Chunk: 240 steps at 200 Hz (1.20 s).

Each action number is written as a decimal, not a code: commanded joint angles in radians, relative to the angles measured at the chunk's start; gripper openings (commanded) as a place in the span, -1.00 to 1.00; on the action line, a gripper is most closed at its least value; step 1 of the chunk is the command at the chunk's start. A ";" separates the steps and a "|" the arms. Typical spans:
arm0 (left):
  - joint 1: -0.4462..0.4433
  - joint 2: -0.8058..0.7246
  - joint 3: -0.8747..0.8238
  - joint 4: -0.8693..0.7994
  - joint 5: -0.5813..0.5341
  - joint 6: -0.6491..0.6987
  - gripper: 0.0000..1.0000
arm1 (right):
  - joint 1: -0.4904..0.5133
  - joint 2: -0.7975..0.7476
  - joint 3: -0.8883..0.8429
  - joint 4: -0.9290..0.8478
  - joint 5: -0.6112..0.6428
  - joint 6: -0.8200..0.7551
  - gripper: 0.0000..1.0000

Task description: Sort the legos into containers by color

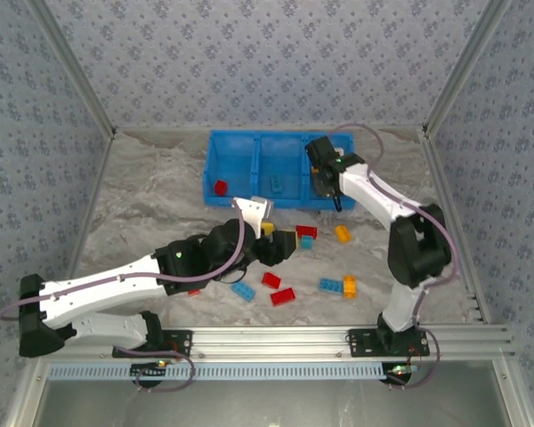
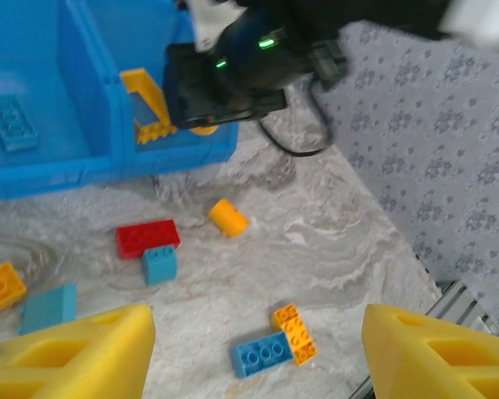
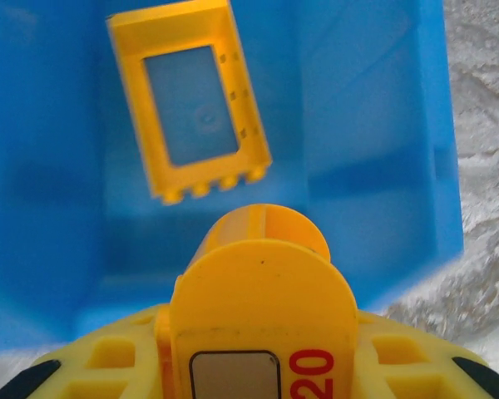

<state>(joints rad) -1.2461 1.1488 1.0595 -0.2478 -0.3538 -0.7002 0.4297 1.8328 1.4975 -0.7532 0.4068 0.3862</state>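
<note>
My right gripper brings the arched brick down into the bin's section beside the yellow open frame next and releases it, because that frame nearly matches its orange-yellow color.
The blue bin stands at the back with three compartments. Its left one holds a red brick, the middle a teal brick, and the right a yellow open frame. My right gripper hangs over the right compartment, shut on an orange-yellow arched brick printed "20". My left gripper is open and empty above a joined teal brick and orange brick. Loose on the table lie a red brick, a teal block and an orange piece.
More loose bricks lie in front of the bin: red ones, a teal one and an orange one. Patterned walls close in the table on three sides. A metal rail runs along the near edge.
</note>
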 commanded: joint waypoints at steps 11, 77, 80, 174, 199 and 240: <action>-0.008 0.028 0.059 0.011 -0.010 0.043 0.35 | -0.038 0.132 0.150 -0.130 0.124 0.001 -0.51; -0.007 0.018 0.032 0.015 -0.006 0.022 0.35 | -0.055 0.236 0.213 -0.150 0.142 0.004 -0.15; -0.007 0.017 0.031 0.015 -0.007 0.022 0.35 | -0.054 0.234 0.213 -0.150 0.145 0.005 -0.11; -0.006 0.000 0.059 -0.165 -0.105 -0.048 0.35 | 0.045 -0.010 0.239 -0.159 0.190 0.011 0.14; 0.035 -0.018 0.058 -0.345 -0.129 -0.166 0.34 | 0.105 -0.246 0.077 -0.032 0.154 -0.011 0.12; 0.211 -0.096 -0.048 -0.696 -0.051 -0.420 0.35 | 0.314 -0.630 -0.359 0.287 -0.107 -0.093 0.15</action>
<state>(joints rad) -1.1305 1.1152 1.0733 -0.6533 -0.4320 -0.9375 0.6346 1.3228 1.3418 -0.6472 0.4694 0.3504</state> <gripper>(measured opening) 0.670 0.565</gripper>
